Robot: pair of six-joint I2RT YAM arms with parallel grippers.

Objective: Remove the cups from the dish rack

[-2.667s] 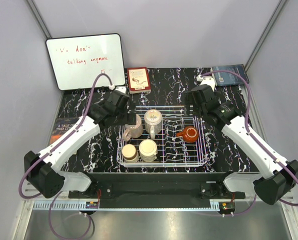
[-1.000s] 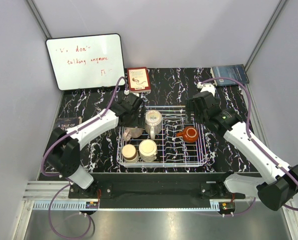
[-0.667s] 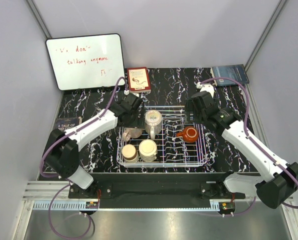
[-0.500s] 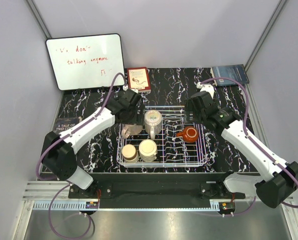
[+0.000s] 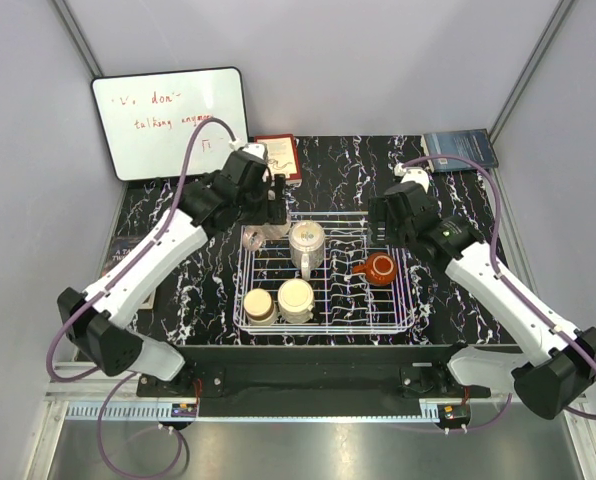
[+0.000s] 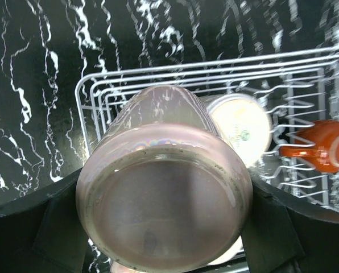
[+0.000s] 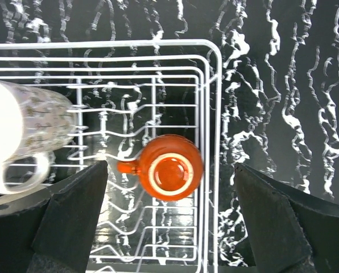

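My right gripper tilts and swings next onto the pinkish-beige cup, which is held to the gripper's left in the top view.
The white wire dish rack (image 5: pixel 412 312) stands mid-table. My left gripper (image 5: pixel 259 221) is shut on the pinkish-beige cup (image 5: pixel 250 239) and holds it above the rack's back-left corner. In the left wrist view the cup (image 6: pixel 164 187) fills the space between the fingers (image 6: pixel 33 227), base toward the camera. A cream mug (image 5: pixel 306 243), a tan-brown cup (image 5: pixel 259 305), a cream cup (image 5: pixel 296 298) and the reddish-brown handled cup (image 5: pixel 380 267) are in the rack. My right gripper (image 5: pixel 392 228) is open above the reddish-brown cup (image 7: pixel 170 168), its fingers (image 7: pixel 73 216) wide on either side, apart from it.
A whiteboard (image 5: pixel 170 120) leans at the back left. A red book (image 5: pixel 277 160) lies behind the rack, a blue book (image 5: pixel 460 148) at the back right, and another book (image 5: pixel 128 250) at the left edge. The rack's right rim (image 7: pixel 218 114) runs close beside the reddish-brown cup.
My left gripper has closed on the pinkish-beige cup and lifted it out of the rack's back-left corner, moving back and up. My right gripper has shifted slightly over the reddish-brown cup.
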